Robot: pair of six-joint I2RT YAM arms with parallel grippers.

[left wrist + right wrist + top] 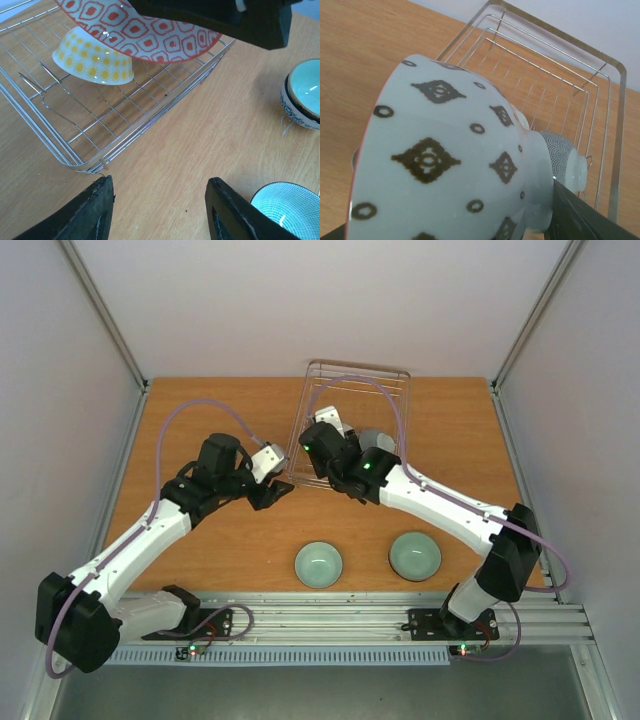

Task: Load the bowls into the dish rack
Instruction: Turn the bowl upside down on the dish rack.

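Note:
The empty rack wires beyond the grey-dotted bowl lie outward and below. I will next carry the held bowl outward with my right gripper, lower it and release it onto those wires.
My right gripper [455,230] is shut on a bowl [450,155] and holds it tilted over the near part of the wire dish rack [615,125]. Its outside is pale with dark diamond marks. The left wrist view shows this bowl's red-orange pattern [145,30] under the black gripper. In the rack lie a yellow-dotted bowl [95,57], upside down, and a grey-dotted bowl [562,155]. Two celadon bowls [318,564] [414,556] stand upright near the table's front edge. Over bare wood beside the rack's near left corner, my left gripper [160,187] stands open with nothing in it.
The dish rack [355,420] sits at the back middle of the wooden table [200,430]. Grey walls close in the left and right sides. A metal rail [340,615] with the arm bases runs along the front edge. My right arm [440,505] crosses the table's right half.

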